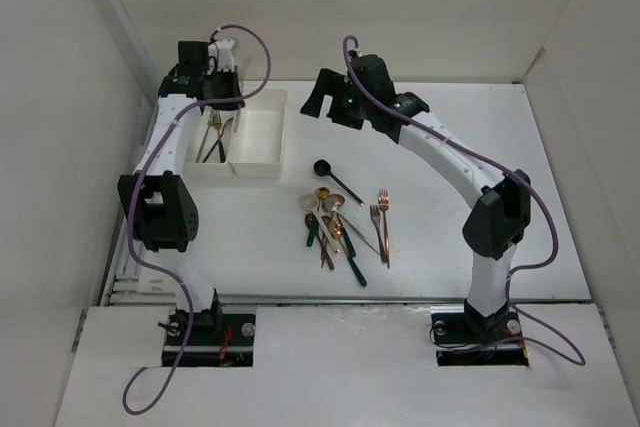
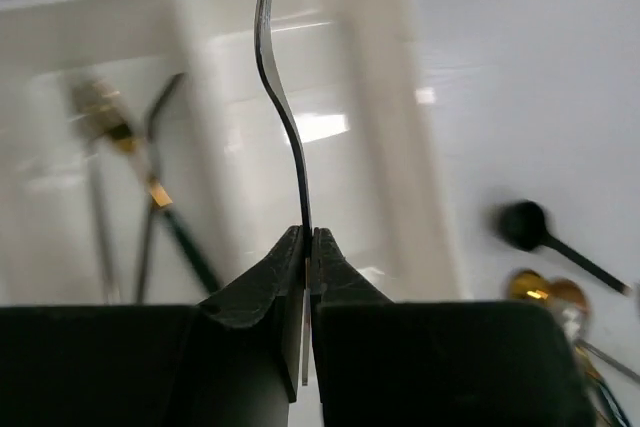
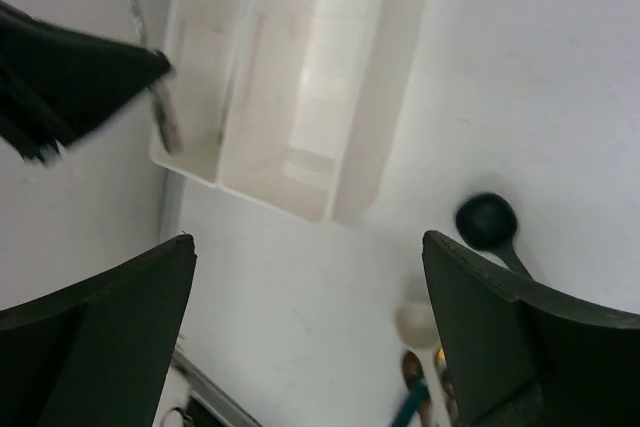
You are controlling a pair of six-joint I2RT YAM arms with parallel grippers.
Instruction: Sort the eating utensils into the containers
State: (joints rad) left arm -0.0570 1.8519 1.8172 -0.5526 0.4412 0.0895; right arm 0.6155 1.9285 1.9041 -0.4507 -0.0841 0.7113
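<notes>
The longer copper fork's neck [image 1: 385, 214] is below and back from my right gripper, clear of the pile. My right gripper will pull back, turn and lower its open fingers around it.
Two white bins stand side by side at the far left: the left bin [image 1: 196, 162] holds several utensils [image 1: 211, 137], and the right bin [image 1: 258, 137] looks empty. My left gripper [image 1: 222, 105] hangs over them, shut on a slim silver utensil [image 2: 283, 107] seen edge-on, its head over the right bin [image 2: 390, 97]. I cannot tell whether it is a fork or a spoon. My right gripper [image 1: 322, 99] is open and empty above the table, right of the bins. A pile of forks and spoons [image 1: 338, 227] lies mid-table, with a black spoon [image 1: 334, 177] apart from it.
Two copper forks [image 1: 381, 217] lie at the pile's right side. The right wrist view shows the bins [image 3: 300, 97], the black spoon [image 3: 487, 219] and the left gripper's dark fingers [image 3: 70, 77]. White walls enclose the table on three sides.
</notes>
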